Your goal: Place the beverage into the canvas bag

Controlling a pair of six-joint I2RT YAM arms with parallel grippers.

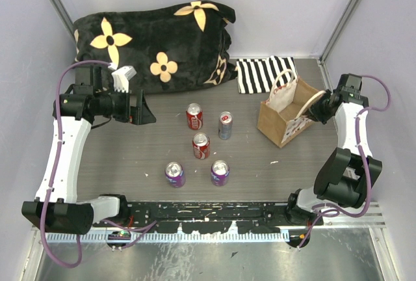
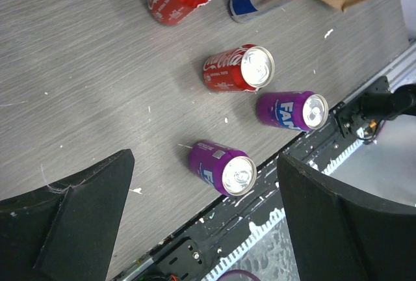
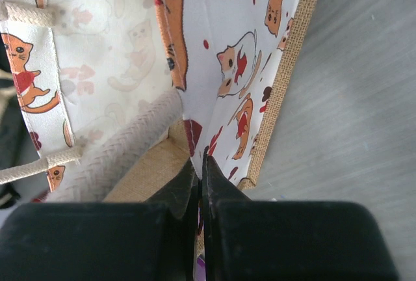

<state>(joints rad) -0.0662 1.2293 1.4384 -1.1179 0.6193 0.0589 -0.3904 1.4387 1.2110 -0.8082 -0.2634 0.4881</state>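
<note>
The tabletop beside the blue-silver can is bare. My right gripper will move the bag (image 1: 286,115) left in the top view to that spot next, nearer the cans, and let go of it.
Several beverage cans stand mid-table: two red cola cans (image 1: 194,116) (image 1: 201,146), a blue-silver can (image 1: 225,125) and two purple cans (image 1: 174,174) (image 1: 220,172). The tan canvas bag (image 1: 286,115) stands upright at the right with its mouth open. My left gripper (image 1: 144,108) is open and empty, above the table to the left of the cans; in its wrist view (image 2: 205,157) the nearest purple can (image 2: 222,167) lies between its fingers, far below. My right gripper (image 3: 201,164) is shut on the bag's printed side wall (image 3: 227,47) at the rim.
A black blanket with flower prints (image 1: 156,43) lies at the back left. A black-and-white striped cloth (image 1: 263,74) lies behind the bag. The black rail (image 1: 208,216) runs along the table's near edge. Grey walls close in the sides.
</note>
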